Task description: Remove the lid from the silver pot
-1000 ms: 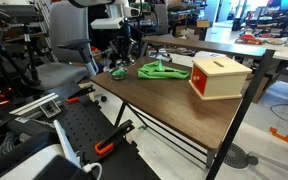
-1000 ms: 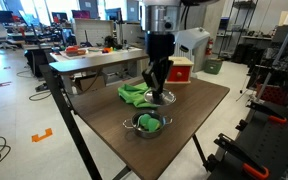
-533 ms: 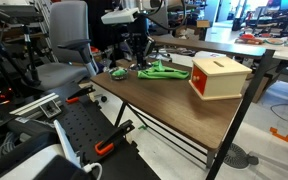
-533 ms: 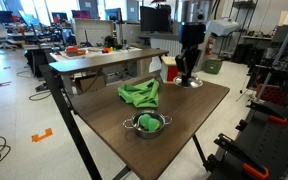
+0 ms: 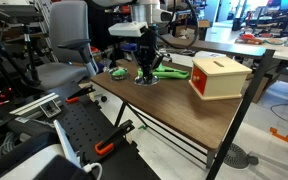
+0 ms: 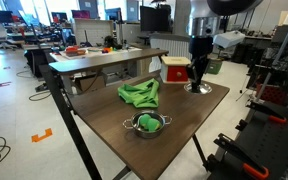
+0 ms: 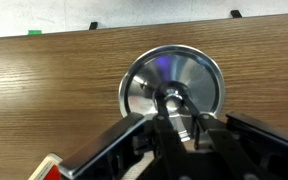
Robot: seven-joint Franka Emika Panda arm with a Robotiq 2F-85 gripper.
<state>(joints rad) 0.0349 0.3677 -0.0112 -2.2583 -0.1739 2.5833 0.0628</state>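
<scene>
My gripper lowers while easing toward the silver pot next, then releases the lid, since the bare part of the tabletop lies below it on that side.
The lid is a round silvery disc, seen from above over the wooden tabletop in the wrist view. My gripper is shut on its small central knob. In both exterior views the gripper holds the lid at or just above the table, near one of its long edges. I cannot tell whether it touches the table. The silver pot stands uncovered near the table's other end, with something green inside.
A crumpled green cloth lies mid-table. A tan wooden box stands close to the lid. The table edge is near the gripper. Chairs, desks and equipment surround the table.
My gripper has carried the lid away from the pot, past the green cloth, and lowered it toward the table near the wooden box.
</scene>
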